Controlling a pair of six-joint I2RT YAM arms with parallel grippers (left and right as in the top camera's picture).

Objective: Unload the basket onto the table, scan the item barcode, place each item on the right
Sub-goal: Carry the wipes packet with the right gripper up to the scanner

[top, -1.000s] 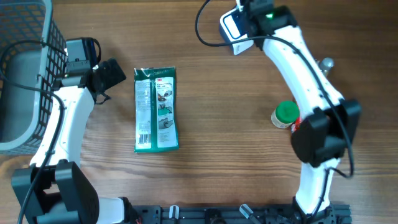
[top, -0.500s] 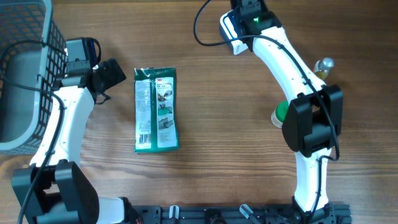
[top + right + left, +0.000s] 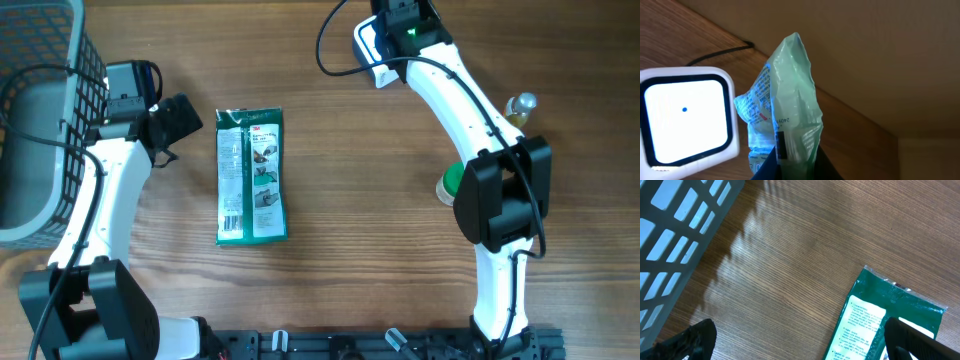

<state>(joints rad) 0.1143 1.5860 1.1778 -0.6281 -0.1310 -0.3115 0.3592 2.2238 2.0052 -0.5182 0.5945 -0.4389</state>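
Note:
The bare wood (image 3: 388, 216) beside the green-capped bottle is clear, so my right gripper will next move back from the scanner (image 3: 372, 45) and down to that spot and release the packet.
My right gripper (image 3: 792, 169) is shut on a pale green plastic packet (image 3: 790, 100), which stands upright out of the jaws. The packet carries printed text and a dark strip (image 3: 780, 145) on its seam. Just left of it is the white scanner (image 3: 685, 117), its bright window showing a blue dot. In the overhead view the scanner (image 3: 372, 45) sits at the table's back edge under my right wrist (image 3: 405, 18), which hides the packet. My left gripper (image 3: 180, 118) stands open over bare wood, its fingertips (image 3: 695, 340) wide apart, beside a dark green flat package (image 3: 251, 176).
A grey mesh basket (image 3: 40, 110) fills the far left. A green-capped bottle (image 3: 455, 182) and a small round-topped object (image 3: 520, 103) sit by my right arm. My right arm's black cable (image 3: 330, 35) loops at the back edge.
My right arm's elbow has swung left, partly covering the green-capped bottle, and its wrist has shifted slightly towards the far edge by the scanner. The left arm and green package are unmoved.

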